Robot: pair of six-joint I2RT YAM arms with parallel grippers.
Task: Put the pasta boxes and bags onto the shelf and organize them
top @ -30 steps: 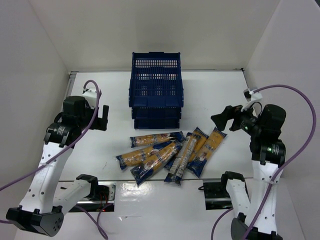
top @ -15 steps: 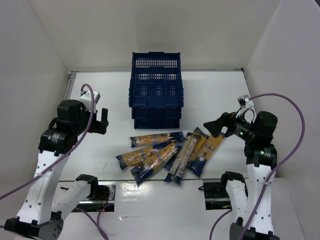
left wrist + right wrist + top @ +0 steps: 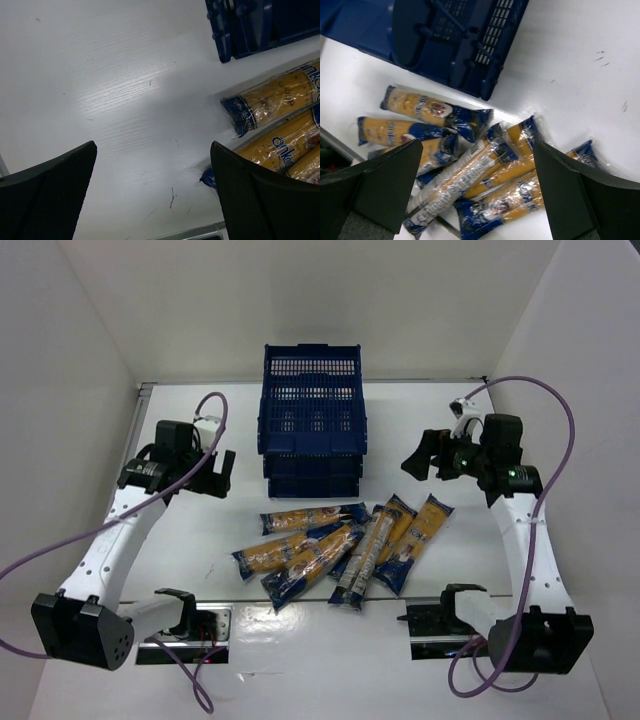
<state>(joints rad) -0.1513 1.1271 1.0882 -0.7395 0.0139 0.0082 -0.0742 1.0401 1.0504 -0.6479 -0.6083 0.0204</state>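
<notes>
Next, my left gripper turns and lowers across onto the shelf-side packet's closer end, since that lies below it and to its right in the top view.
Several pasta packets (image 3: 340,545) with dark blue ends and yellow-orange middles lie in a loose pile on the white table in front of the shelf (image 3: 312,420), a dark blue stack of grid-walled trays. My left gripper (image 3: 222,474) is open and empty, left of the shelf's front and above the table. In the left wrist view (image 3: 153,146) it hangs over bare table, with packets (image 3: 270,100) to its right. My right gripper (image 3: 416,458) is open and empty, right of the shelf. In the right wrist view (image 3: 477,145) it hovers above the packets (image 3: 470,165), with the shelf (image 3: 445,40) beyond.
White walls enclose the table on the left, back and right. Two black arm mounts (image 3: 190,612) stand at the near edge. A shelf corner (image 3: 240,30) shows in the left wrist view.
Both arms have stretched farther over the table. The right gripper moved away from the near edge and slightly left; the left gripper moved slightly right toward the shelf. The packets have not moved.
</notes>
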